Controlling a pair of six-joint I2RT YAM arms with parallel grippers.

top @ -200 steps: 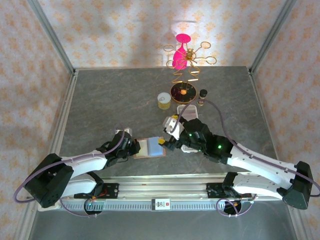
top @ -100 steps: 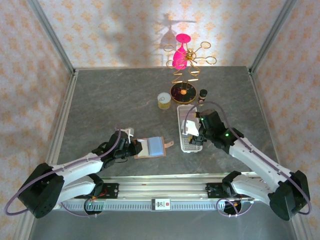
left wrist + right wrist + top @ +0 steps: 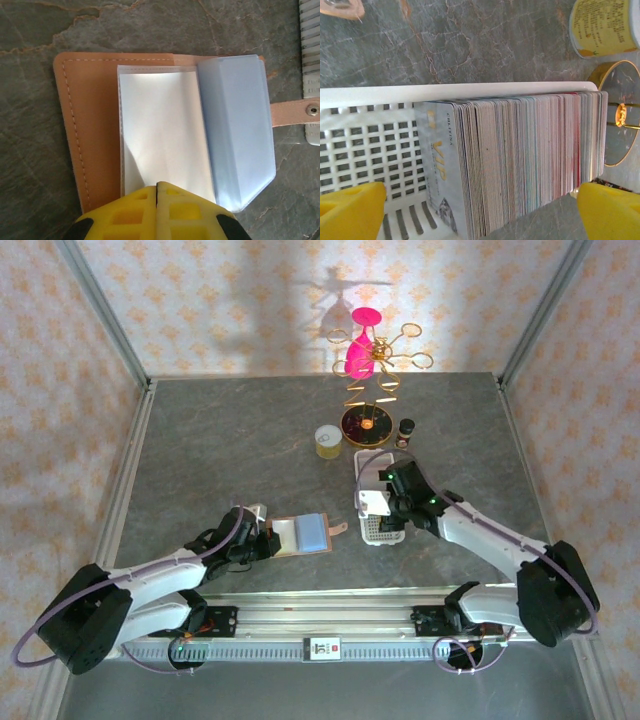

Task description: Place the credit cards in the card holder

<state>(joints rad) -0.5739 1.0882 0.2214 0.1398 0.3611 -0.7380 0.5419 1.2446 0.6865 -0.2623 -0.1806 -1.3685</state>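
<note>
I need to move my right gripper down toward the card stack's near end and close on the pale grey card's top edge, since that card's side borders the empty tray grid.
The card holder lies open near the front of the table, tan leather with a pale clear sleeve. A stack of empty, bluish cloudy sleeves sits on its right half. My left gripper is shut, its yellow tips meeting over the pale sleeve's near edge. A thick stack of credit cards stands on edge in a white perforated tray. My right gripper hangs open above that stack, one finger on each side.
The tray runs back from mid-table. Behind it stand a yellow cup, a small dark bottle and a gold wire stand with a pink piece. The holder's closing tab points toward the tray.
My right arm has swung from the card holder back and right to above the tray, its jaws a little wider. The left gripper has stayed shut at the holder.
</note>
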